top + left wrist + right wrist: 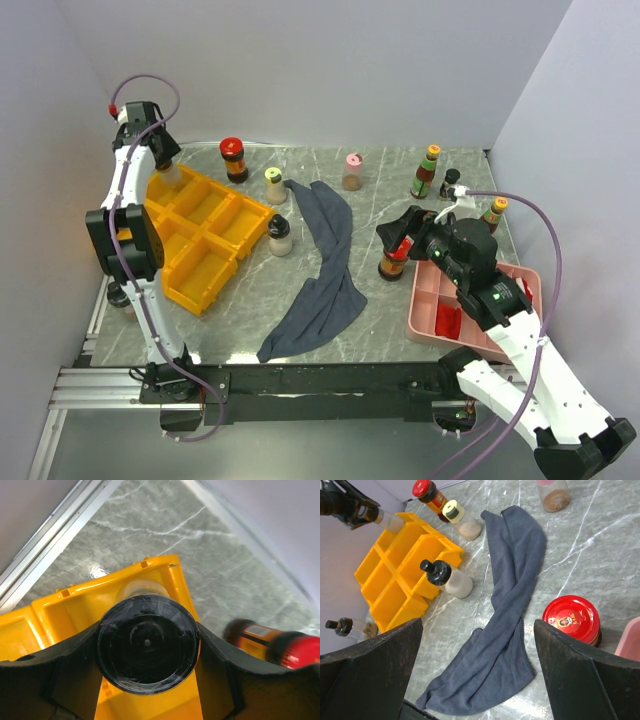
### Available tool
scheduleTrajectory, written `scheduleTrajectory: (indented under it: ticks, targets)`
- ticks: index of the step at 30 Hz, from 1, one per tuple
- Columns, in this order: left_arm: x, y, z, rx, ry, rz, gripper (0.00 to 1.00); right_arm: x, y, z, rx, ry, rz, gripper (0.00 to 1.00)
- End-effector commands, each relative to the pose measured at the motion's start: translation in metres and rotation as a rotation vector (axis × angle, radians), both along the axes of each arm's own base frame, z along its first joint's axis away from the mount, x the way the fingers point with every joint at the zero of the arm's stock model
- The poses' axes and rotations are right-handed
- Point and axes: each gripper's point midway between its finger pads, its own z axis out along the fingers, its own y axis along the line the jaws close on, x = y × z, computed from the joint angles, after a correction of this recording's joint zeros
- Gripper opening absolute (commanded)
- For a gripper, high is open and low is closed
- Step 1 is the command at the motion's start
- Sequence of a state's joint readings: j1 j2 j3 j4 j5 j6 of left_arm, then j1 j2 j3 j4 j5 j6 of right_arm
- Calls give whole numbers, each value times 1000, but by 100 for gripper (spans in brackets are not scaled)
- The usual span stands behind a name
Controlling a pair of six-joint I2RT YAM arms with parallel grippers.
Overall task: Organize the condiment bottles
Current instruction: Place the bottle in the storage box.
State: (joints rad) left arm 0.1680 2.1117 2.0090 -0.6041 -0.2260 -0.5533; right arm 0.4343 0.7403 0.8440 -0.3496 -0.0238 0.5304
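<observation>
The clear bottle (387,521) will go down next into the far corner section of the yellow organizer below it, and my left gripper will let go of the bottle's black cap there.
My left gripper (162,163) is shut on the black cap (147,647) of a clear condiment bottle (387,521). It holds the bottle over the far corner compartment of the yellow organizer (203,235). My right gripper (402,232) stands open above the table, its fingers (580,670) wide apart to the right of the cloth. A red-lidded jar (571,618) stands just beside its right finger. Other bottles stand on the table: a red-lidded jar (233,158), a yellow-capped shaker (275,185), a black-capped shaker (279,235), a pink-capped shaker (352,172) and slim orange-capped bottles (427,170).
A grey-blue cloth (325,270) lies stretched across the middle of the table. A pink tray (432,300) with red packets sits at the front right under my right arm. A tiny black-capped bottle (118,295) stands at the back right, between the orange-capped bottles. Walls close the table's left, back and right sides.
</observation>
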Motion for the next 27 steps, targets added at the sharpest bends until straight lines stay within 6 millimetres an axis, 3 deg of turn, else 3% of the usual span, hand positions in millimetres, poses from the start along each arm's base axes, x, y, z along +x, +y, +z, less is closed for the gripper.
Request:
scheduleTrajectory:
  ticks: [1, 5, 9, 11, 12, 15, 20, 27]
  targets:
    - [23, 13, 12, 36, -77, -16, 1, 6, 3, 4, 10, -26, 1, 100]
    - [24, 15, -5, 28, -59, -21, 2, 7, 3, 3, 7, -24, -5, 100]
    - [25, 18, -16, 26, -35, -17, 23, 8, 2, 2, 6, -26, -11, 100]
    - [27, 17, -20, 22, -29, -31, 44, 8, 1, 2, 4, -24, -17, 100]
    - [28, 15, -21, 15, -27, -37, 64, 9, 1, 2, 3, -23, -17, 100]
    - [27, 13, -22, 6, -22, -40, 84, 8, 2, 1, 5, -22, -14, 100]
    - [19, 12, -9, -8, -21, -12, 99, 8, 1, 1, 5, -22, -14, 100]
    - [-9, -7, 47, -87, -81, -27, 99, 5, 4, 2, 16, -23, 2, 100]
